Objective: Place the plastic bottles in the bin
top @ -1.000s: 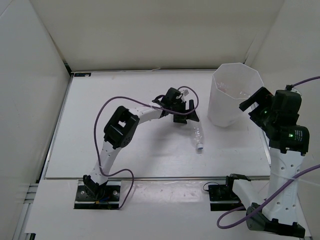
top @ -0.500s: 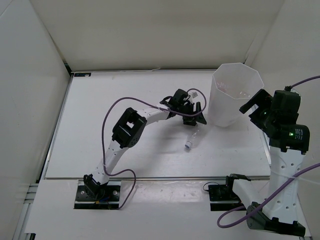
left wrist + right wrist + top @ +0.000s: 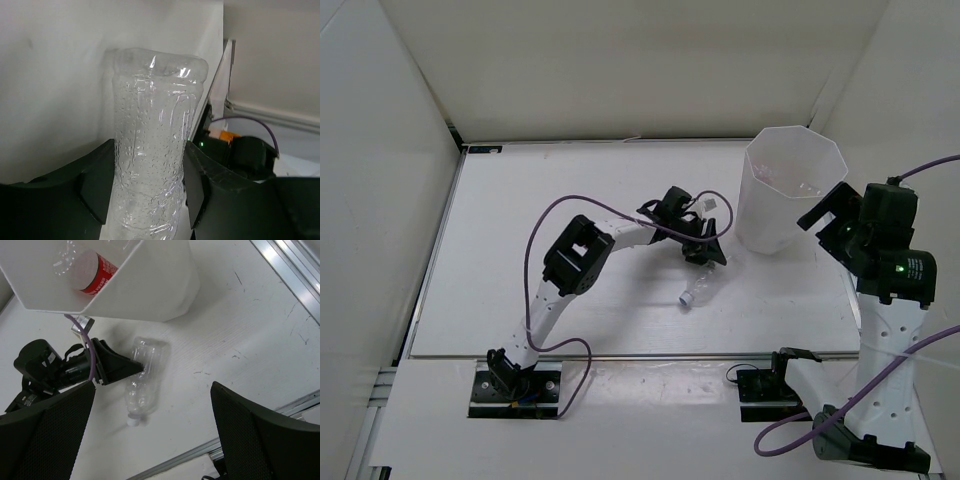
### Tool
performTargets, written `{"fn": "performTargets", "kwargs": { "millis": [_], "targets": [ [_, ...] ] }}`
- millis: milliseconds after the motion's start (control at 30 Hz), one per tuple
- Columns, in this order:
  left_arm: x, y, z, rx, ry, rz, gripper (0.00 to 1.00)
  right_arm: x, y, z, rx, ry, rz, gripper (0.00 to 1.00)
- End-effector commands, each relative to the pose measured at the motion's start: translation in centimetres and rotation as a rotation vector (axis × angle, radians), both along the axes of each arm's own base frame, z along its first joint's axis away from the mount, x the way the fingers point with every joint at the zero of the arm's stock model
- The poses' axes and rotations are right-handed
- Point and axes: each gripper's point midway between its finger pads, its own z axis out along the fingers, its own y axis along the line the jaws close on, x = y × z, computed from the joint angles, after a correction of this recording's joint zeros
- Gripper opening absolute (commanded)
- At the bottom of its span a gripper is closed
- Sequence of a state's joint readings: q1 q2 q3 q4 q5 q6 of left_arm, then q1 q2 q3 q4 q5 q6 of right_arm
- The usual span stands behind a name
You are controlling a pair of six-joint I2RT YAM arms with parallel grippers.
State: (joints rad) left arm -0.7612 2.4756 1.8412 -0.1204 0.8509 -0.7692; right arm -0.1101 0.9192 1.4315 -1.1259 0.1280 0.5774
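Observation:
My left gripper rises outward and over the bin's open top (image 3: 797, 164) next, as that opening lies higher than it and to its right in the top view.
A plain clear plastic bottle (image 3: 696, 283) hangs cap-down toward the near edge, just left of the bin (image 3: 790, 215). My left gripper (image 3: 704, 252) is shut on its body. In the left wrist view both black jaws press the wet, dented sides of the bottle (image 3: 152, 150) at my left gripper (image 3: 145, 195). The right wrist view shows that bottle (image 3: 144, 375) held from the left, and a red-labelled bottle (image 3: 95, 277) lying inside the bin (image 3: 155, 285). My right gripper (image 3: 832, 212) hovers open beside the bin's right side; its jaws (image 3: 153, 405) hold nothing.
White walls enclose the table on the left, back and right. An aluminium rail (image 3: 620, 356) runs along the near edge by the arm bases. A purple cable (image 3: 545, 215) loops over the left arm.
My left gripper moved right and toward the near edge and shut on the plain bottle. The bottle's cap end swung left. The right arm stayed in place.

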Motion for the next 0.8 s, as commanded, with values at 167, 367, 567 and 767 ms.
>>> {"fn": "performTargets", "kwargs": {
  "millis": [167, 367, 567, 767],
  "targets": [
    [4.6, 7.5, 10.0, -0.094, -0.115, 0.098, 0.27, 1.1, 0.3, -1.6, 0.061, -0.014, -0.035, 1.00],
    [11.1, 12.3, 23.6, -0.229, -0.428, 0.259, 0.21, 1.1, 0.5, -1.5, 0.083, -0.028, -0.041, 1.00],
    [17.4, 10.2, 40.1, -0.491, -0.827, 0.419, 0.25, 0.6, 0.4, -1.0, 0.075, -0.048, -0.048, 1.00],
    [17.0, 7.3, 44.8, -0.608, -1.000, 0.633, 0.17, -0.7, 0.9, 2.8, 0.092, -0.077, -0.038, 1.00]
  ]
}}
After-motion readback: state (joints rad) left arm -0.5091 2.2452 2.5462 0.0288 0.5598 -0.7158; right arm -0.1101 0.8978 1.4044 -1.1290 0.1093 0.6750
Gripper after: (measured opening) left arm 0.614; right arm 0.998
